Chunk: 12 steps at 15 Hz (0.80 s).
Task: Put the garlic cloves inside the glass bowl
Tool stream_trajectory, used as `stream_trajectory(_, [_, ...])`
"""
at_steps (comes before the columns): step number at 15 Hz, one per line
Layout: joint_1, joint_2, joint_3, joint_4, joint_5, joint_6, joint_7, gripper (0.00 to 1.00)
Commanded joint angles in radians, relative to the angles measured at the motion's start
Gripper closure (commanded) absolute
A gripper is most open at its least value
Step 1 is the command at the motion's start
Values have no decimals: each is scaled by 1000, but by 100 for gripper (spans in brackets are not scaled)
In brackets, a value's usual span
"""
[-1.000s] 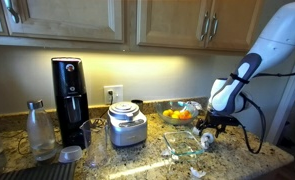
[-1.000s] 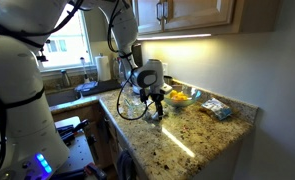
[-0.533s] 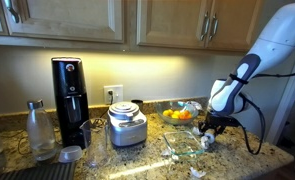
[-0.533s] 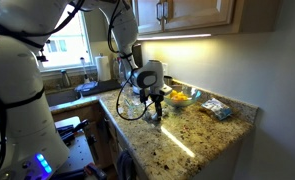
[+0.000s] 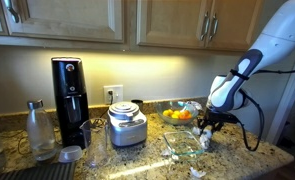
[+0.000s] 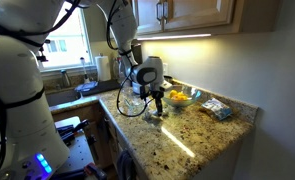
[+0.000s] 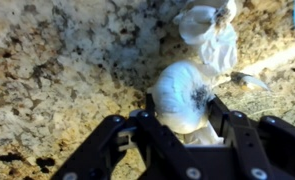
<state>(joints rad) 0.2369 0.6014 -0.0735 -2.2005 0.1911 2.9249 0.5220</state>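
Note:
My gripper lifts the whitish garlic bulb [image 7: 182,92] toward the steel appliance next, then lowers it into the glass bowl, since the bulb sits between my gripper's fingers.
In the wrist view a whitish garlic bulb [image 7: 182,92] with a dark spot lies on the speckled granite counter. My gripper [image 7: 180,110] is down over it, and its black fingers [image 7: 147,112] press against both sides of the bulb. More garlic lies just beyond, free. In both exterior views the gripper [image 5: 207,129] [image 6: 157,108] is low at the counter. A shallow rectangular glass dish [image 5: 185,146] stands beside it, toward the steel appliance.
A bowl of orange and yellow fruit [image 5: 177,115] [image 6: 180,97] stands behind the gripper. A steel appliance [image 5: 127,126], a black soda maker [image 5: 69,98] and a bottle [image 5: 38,130] line the counter. A blue packet [image 6: 217,108] lies near the wall.
The jaws have closed in from wide open onto the garlic bulb. The arm has stayed low over the same spot.

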Motion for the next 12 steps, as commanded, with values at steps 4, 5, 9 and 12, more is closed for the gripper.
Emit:
stream_trajectory(4, [-16, -216, 21, -134, 17, -11, -37, 71])
stream_trajectory(5, [-16, -244, 29, -148, 15, -10, -44, 71])
stream_trajectory(9, [-13, -310, 85, -159, 9, -25, -80, 71])
stream_trajectory(12, [-13, -302, 159, -130, 20, -38, -119, 71])
